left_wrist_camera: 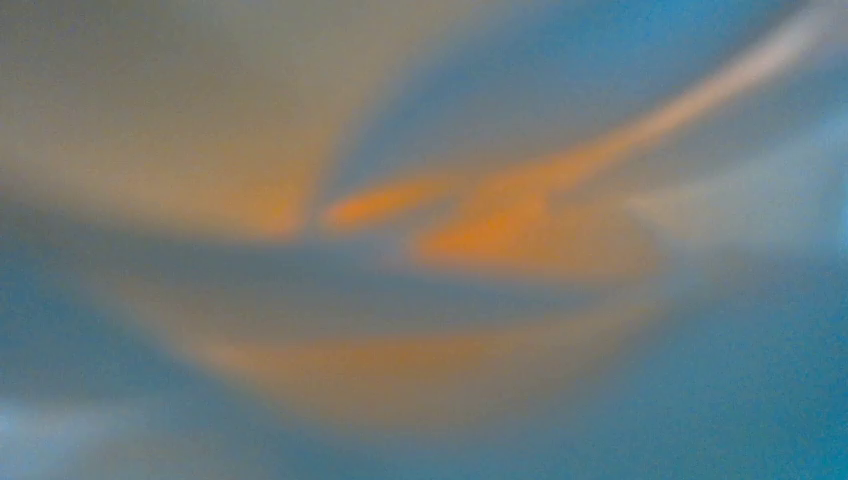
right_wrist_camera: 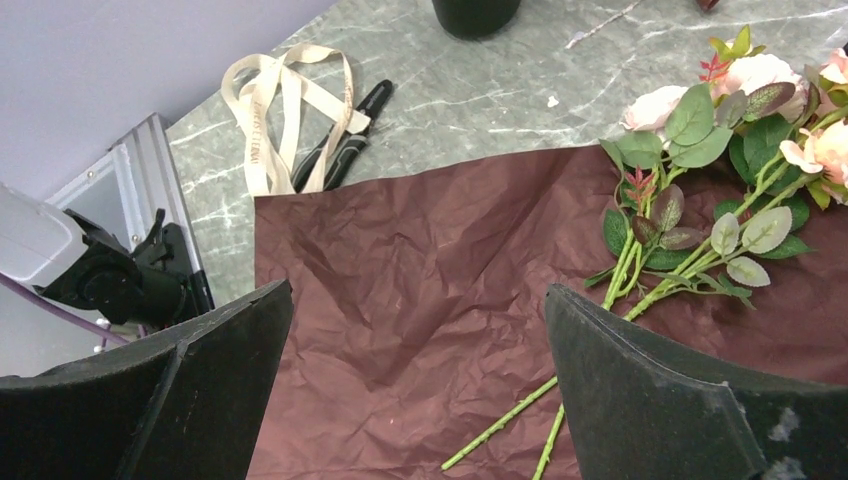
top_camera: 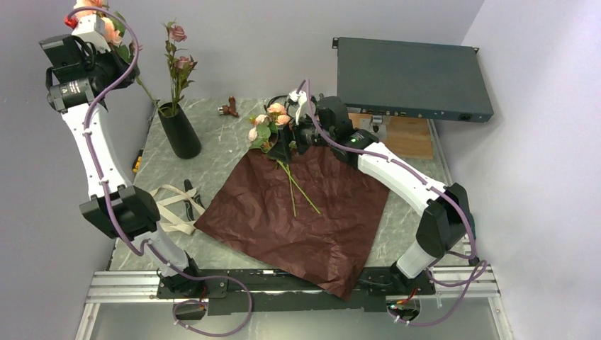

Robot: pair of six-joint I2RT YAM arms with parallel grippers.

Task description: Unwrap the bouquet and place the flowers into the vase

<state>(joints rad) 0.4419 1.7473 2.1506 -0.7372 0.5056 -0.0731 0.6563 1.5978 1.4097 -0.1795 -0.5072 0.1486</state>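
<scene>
My left gripper holds the peach flowers' stem, which slants to the opening of the vase. Next it will lower the stem in toward the mauve roses.
The bouquet lies unwrapped: its maroon paper is spread flat, with peach and pink flowers on its far edge, stems pointing toward me. My right gripper hovers open well above the bouquet, holding nothing. The black vase stands at the back left with mauve roses in it. My left gripper is raised high at the top left, shut on peach flowers whose stem slants down toward the vase mouth. The left wrist view is a blue-grey blur with orange streaks.
A beige ribbon and a black tool lie left of the paper. A grey metal box and a wooden board sit at the back right. A small reddish piece lies to the right of the vase.
</scene>
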